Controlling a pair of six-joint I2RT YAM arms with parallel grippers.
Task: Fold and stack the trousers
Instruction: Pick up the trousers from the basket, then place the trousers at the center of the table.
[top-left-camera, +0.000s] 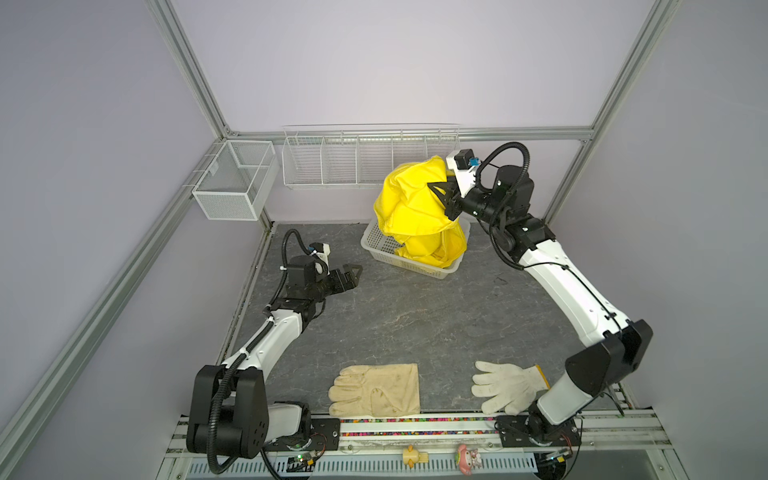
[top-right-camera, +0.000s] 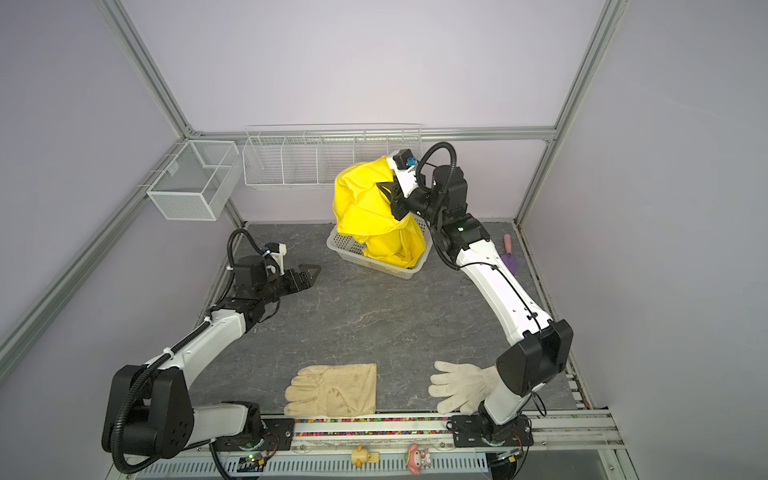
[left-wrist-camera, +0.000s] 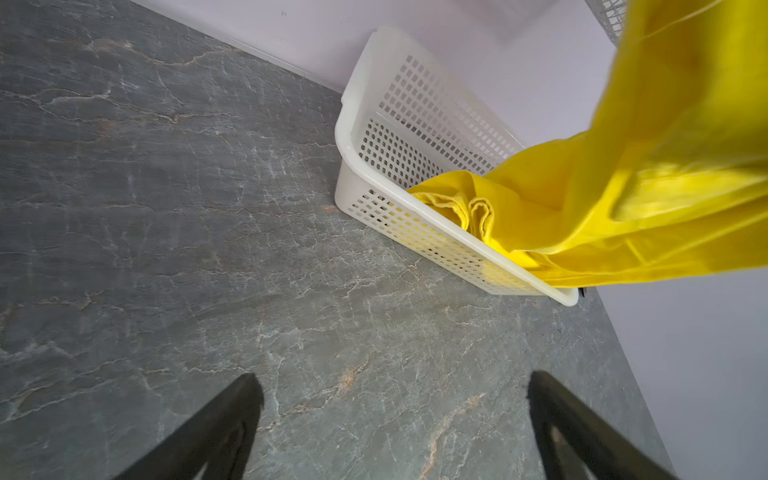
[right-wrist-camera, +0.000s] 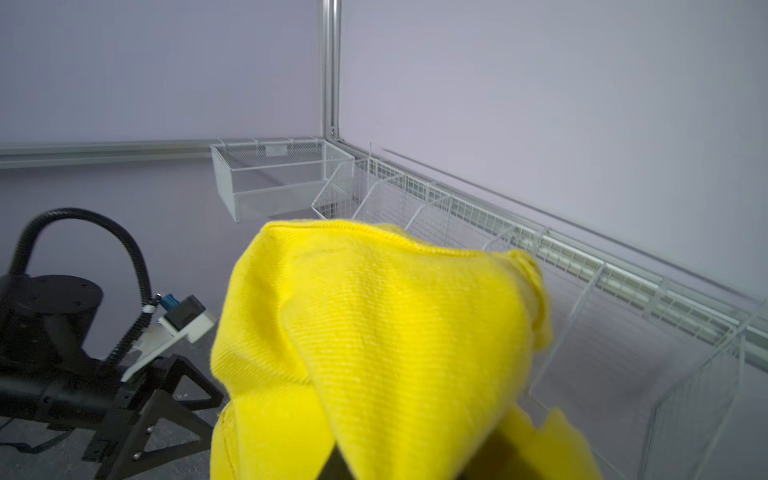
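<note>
The right gripper moves the trousers (top-left-camera: 409, 208) back and down, releasing their edge next, since clear tabletop in front of the basket (top-left-camera: 393, 313) lies below and behind it.
The bright yellow trousers (top-left-camera: 409, 208) (top-right-camera: 365, 208) hang in a bunched mass above the white plastic basket (top-left-camera: 376, 243) (top-right-camera: 345, 247) at the back of the table, their lower part still lying inside it (left-wrist-camera: 478, 216). My right gripper (top-left-camera: 436, 187) (top-right-camera: 384, 187) is shut on the trousers' upper edge, high over the basket; yellow cloth (right-wrist-camera: 374, 332) fills the right wrist view and hides the fingertips. My left gripper (top-left-camera: 355, 272) (top-right-camera: 313, 270) (left-wrist-camera: 395, 395) stands open and empty over the bare table, left of the basket.
A cream leather glove (top-left-camera: 378, 390) and a white knitted glove (top-left-camera: 507, 386) lie at the front edge. Wire baskets (top-left-camera: 361, 160) hang on the back wall and a mesh box (top-left-camera: 235, 180) on the left rail. A purple trowel (top-right-camera: 510, 259) lies at the far right.
</note>
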